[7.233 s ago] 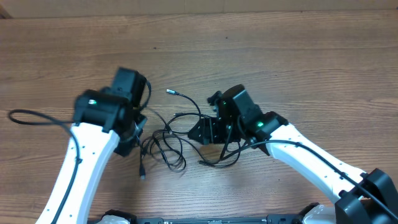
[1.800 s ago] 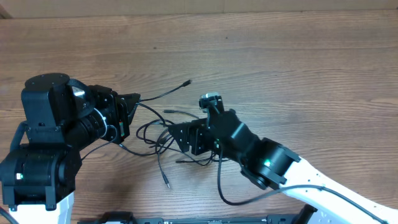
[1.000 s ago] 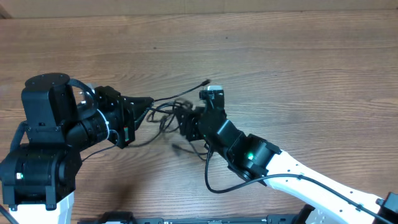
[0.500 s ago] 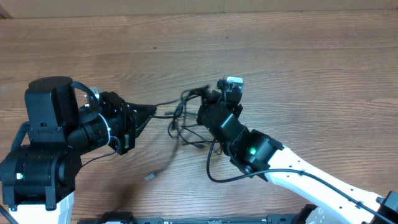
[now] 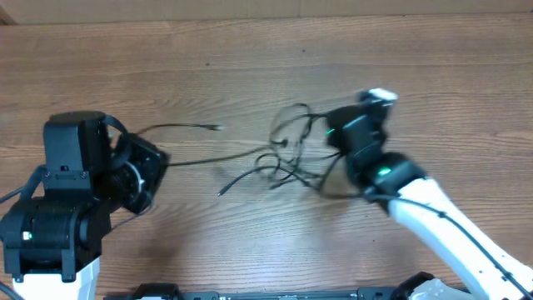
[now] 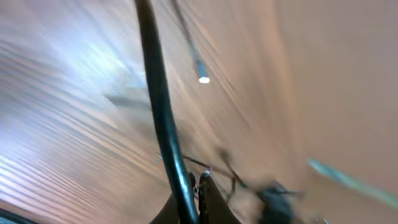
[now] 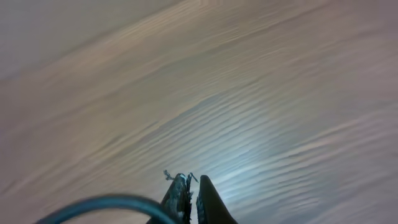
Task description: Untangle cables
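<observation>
Next, my left gripper moves away from the tangle, to the left in the overhead view, then lower, as its taut piece of cable still joins the tangle's loops.
The cables (image 5: 283, 164) form a loose black tangle at mid table, blurred by motion. One strand runs taut from it leftward to my left gripper (image 5: 160, 164), which is shut on that strand. In the left wrist view the fingers (image 6: 207, 198) meet at the bottom edge, and a thin cable leads off from them to the blurred tangle (image 6: 273, 194). A free cable end with a silver plug (image 5: 216, 127) lies upper left, and the same plug (image 6: 202, 78) shows in the left wrist view. My right gripper (image 5: 326, 133) is shut at the tangle's right side, with dark strands pinched at its tips (image 7: 190, 184).
The wooden table (image 5: 433, 67) runs to a pale back edge at the top. The left gripper and wrist fill the lower left. The right arm (image 5: 441, 217) slants across the lower right. Thick black arm wires cross both wrist views.
My right gripper has closed and swung right, dragging the tangle with it. My left gripper has pulled back left, so a strand now stretches between them. One plug end swung out to the upper left.
</observation>
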Controlling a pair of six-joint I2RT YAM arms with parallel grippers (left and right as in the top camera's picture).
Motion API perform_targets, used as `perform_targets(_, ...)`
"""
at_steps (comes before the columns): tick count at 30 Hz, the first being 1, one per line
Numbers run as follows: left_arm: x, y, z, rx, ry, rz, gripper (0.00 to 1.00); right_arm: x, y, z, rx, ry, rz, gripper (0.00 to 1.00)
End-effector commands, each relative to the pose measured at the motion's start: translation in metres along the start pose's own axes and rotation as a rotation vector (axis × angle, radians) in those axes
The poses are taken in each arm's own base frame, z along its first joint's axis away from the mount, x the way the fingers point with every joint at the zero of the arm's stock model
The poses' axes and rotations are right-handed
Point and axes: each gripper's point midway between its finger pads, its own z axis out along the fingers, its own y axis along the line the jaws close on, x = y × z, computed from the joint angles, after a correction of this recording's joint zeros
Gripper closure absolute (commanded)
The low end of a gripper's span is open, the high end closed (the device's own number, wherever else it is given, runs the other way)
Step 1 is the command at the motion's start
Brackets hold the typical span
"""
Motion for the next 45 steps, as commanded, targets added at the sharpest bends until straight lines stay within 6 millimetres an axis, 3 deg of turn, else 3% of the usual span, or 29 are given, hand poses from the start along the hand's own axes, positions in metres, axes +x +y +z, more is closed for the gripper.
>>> perform_targets(1, -0.061, 0.031, -0.022, -0.185, -0.372, 0.058, 0.96, -0.049, -0.050, 0.001, 0.095, -0.075, 0.079, 0.96)
perform_targets(13, -0.124, 0.063, -0.073, -0.347, -0.838, -0.122, 0.96, -0.088, -0.178, 0.016, 0.272, -0.079, 0.333, 0.96)
perform_targets(19, -0.151, 0.082, -0.091, -0.393, -0.957, -0.255, 0.96, -0.093, -0.203, 0.016, 0.280, -0.078, 0.401, 0.96)
perform_targets(22, -0.162, 0.092, -0.089, -0.426, -0.959, -0.302, 0.96, -0.093, -0.201, 0.017, 0.262, -0.069, 0.403, 0.96)
perform_targets(28, -0.162, 0.087, -0.045, -0.465, -0.730, -0.193, 0.96, -0.088, -0.176, 0.021, 0.156, -0.022, 0.355, 0.96)
perform_targets(32, -0.177, 0.086, -0.026, -0.543, -0.706, -0.099, 0.95, -0.084, -0.160, 0.022, 0.103, 0.003, 0.321, 0.96)
perform_targets(36, -0.196, 0.098, -0.006, -0.673, -0.721, -0.098, 0.93, -0.078, -0.144, 0.022, 0.064, 0.028, 0.290, 0.96)
perform_targets(39, -0.209, 0.112, 0.021, -0.733, -0.660, -0.124, 0.94, -0.074, -0.129, 0.022, 0.034, 0.041, 0.243, 0.96)
perform_targets(45, -0.227, 0.156, 0.062, -0.803, -0.508, -0.255, 0.95, -0.062, -0.095, 0.018, -0.035, 0.067, 0.180, 0.96)
